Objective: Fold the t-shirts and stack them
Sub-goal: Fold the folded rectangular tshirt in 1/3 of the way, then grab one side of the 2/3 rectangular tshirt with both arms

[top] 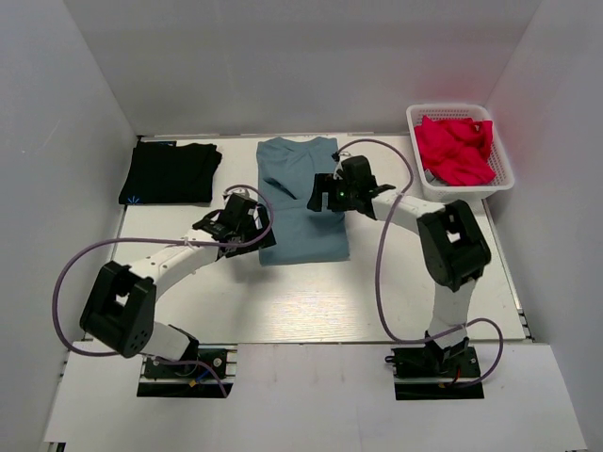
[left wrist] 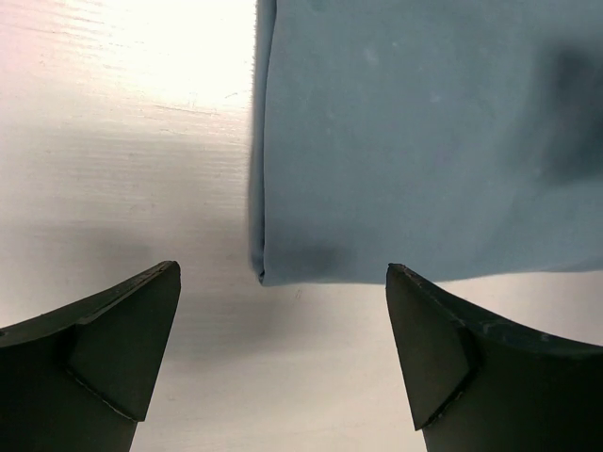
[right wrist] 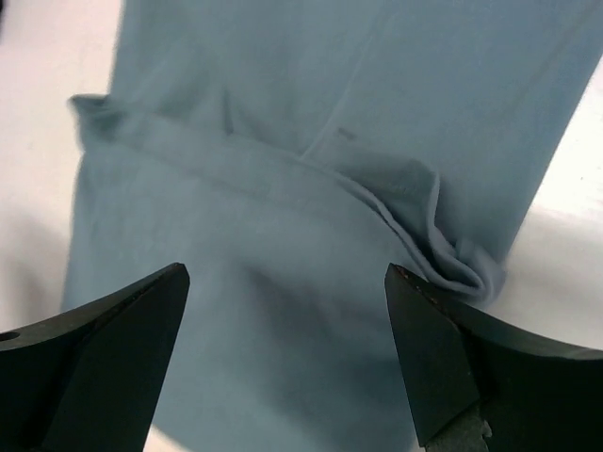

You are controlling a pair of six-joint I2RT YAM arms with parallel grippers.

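Note:
I need to move my right gripper back and down to the blue-grey t-shirt's free near corner (top: 346, 258) next, because my left gripper faces the other corner.
The dusty blue-grey t-shirt (top: 301, 202) lies on the table's middle as a long folded strip. The black t-shirt (top: 171, 172) lies folded at the back left, with a small blue mark (top: 135, 199) at its near edge. My left gripper (top: 256, 226) is open and empty at the blue-grey shirt's left near side; its view shows the shirt's near left corner (left wrist: 268, 268) just ahead of the jaws. My right gripper (top: 323, 195) is open and empty above the shirt's right side; its view shows a bunched fold (right wrist: 457, 259) by the right finger.
A white basket (top: 504, 179) at the back right holds crumpled red cloth (top: 455, 149). White walls close in the table on the left, back and right. Purple cables loop beside both arms.

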